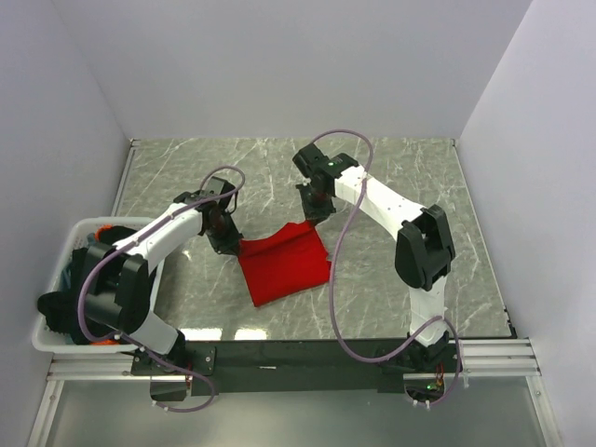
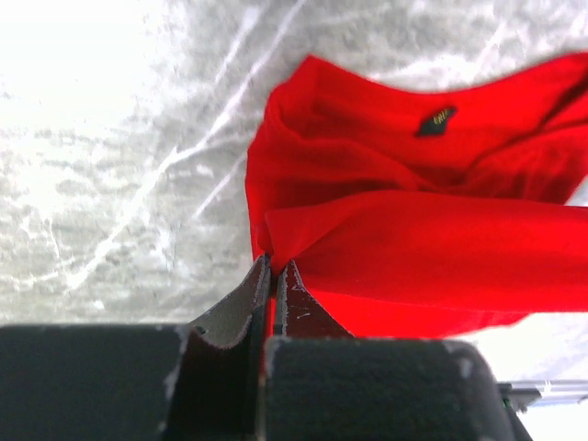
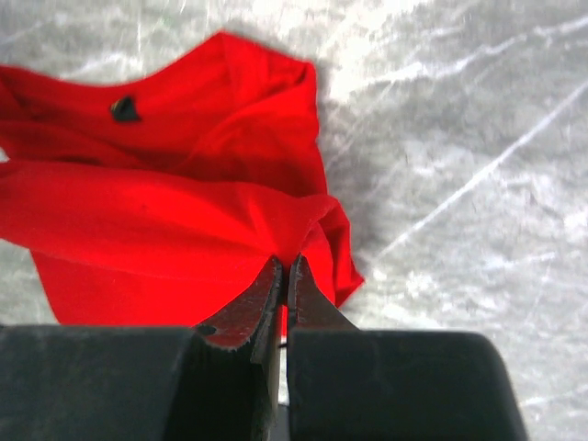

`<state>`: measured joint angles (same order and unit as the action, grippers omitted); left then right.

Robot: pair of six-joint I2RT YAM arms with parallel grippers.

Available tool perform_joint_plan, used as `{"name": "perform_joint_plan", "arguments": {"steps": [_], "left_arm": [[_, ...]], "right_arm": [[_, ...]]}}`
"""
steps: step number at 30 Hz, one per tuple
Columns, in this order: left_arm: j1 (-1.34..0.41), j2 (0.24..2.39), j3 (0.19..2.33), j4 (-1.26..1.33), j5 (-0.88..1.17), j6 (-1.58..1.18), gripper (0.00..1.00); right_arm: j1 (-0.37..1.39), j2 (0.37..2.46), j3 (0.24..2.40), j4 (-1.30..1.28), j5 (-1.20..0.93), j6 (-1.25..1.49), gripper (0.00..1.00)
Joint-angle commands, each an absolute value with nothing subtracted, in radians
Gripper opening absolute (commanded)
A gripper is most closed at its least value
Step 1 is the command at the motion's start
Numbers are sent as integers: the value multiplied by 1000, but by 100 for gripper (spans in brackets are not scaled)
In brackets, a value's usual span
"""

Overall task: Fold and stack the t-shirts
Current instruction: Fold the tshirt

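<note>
The shirt's uncovered neck edge is just outward of my left gripper. My left gripper should move slightly outward next and let go of the shirt's held corner by that edge.
A plain red t-shirt (image 1: 284, 265) lies partly folded on the marble table (image 1: 400, 177), its far edge lifted between both grippers. My left gripper (image 1: 228, 244) is shut on the shirt's far left corner; in the left wrist view the red t-shirt (image 2: 413, 239) spreads away from my left gripper (image 2: 275, 264), its neck label (image 2: 435, 120) showing. My right gripper (image 1: 314, 216) is shut on the far right corner, and the red t-shirt (image 3: 165, 220) bunches at my right gripper (image 3: 287, 264). Dark cloth (image 1: 88, 256), perhaps more t-shirts, fills the basket.
A white slotted basket (image 1: 47, 317) stands at the table's left edge beside the left arm, with an orange item (image 1: 101, 230) among the dark cloth in it. White walls close in the table on three sides. A black rail (image 1: 307, 356) runs along the near edge.
</note>
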<state>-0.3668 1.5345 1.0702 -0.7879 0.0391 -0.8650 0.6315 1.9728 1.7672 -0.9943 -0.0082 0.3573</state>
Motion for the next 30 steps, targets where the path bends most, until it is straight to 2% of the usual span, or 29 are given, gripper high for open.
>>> {"name": "perform_joint_plan", "arguments": {"steps": [1,10,13,16,17,19,20,22,23,25,26,27,30], "left_arm": [[-356,1546,1065,-744,-31,-844,1],[-350,1577,1065,-686,-64,-841,1],[-348,1589,1058,-658,-69,-835,3],[-348,1595,1065,-647,-83,-831,16],[-348,1594,1072,-652,-84,-830,24],[-348,1580,1095,-670,-103,-830,33],[-350,1568,1103,-675,-103,-828,44],[-348,1513,1118,-684,-118,-824,58],[-348,1490,1118,-684,-124,-824,72],[-350,1415,1108,-684,-129,-815,84],[-350,1385,1097,-664,-118,-812,87],[-351,1353,1059,-641,-101,-805,87],[-351,1238,943,-513,7,-802,81]], "right_arm": [[607,1991,1779,-921,17,337,0],[584,2002,1695,-819,11,364,0],[578,1997,1669,-799,9,373,8],[572,1983,1666,-782,8,374,23],[572,1979,1666,-779,11,374,29],[569,1942,1669,-776,15,377,33],[568,1922,1664,-767,17,377,36],[566,1843,1625,-729,5,376,38],[563,1812,1603,-679,3,377,39],[552,1726,1514,-606,-130,365,39],[549,1698,1482,-535,-165,357,39],[549,1656,1413,-496,-202,351,39],[549,1618,1292,-353,-366,356,38]]}}
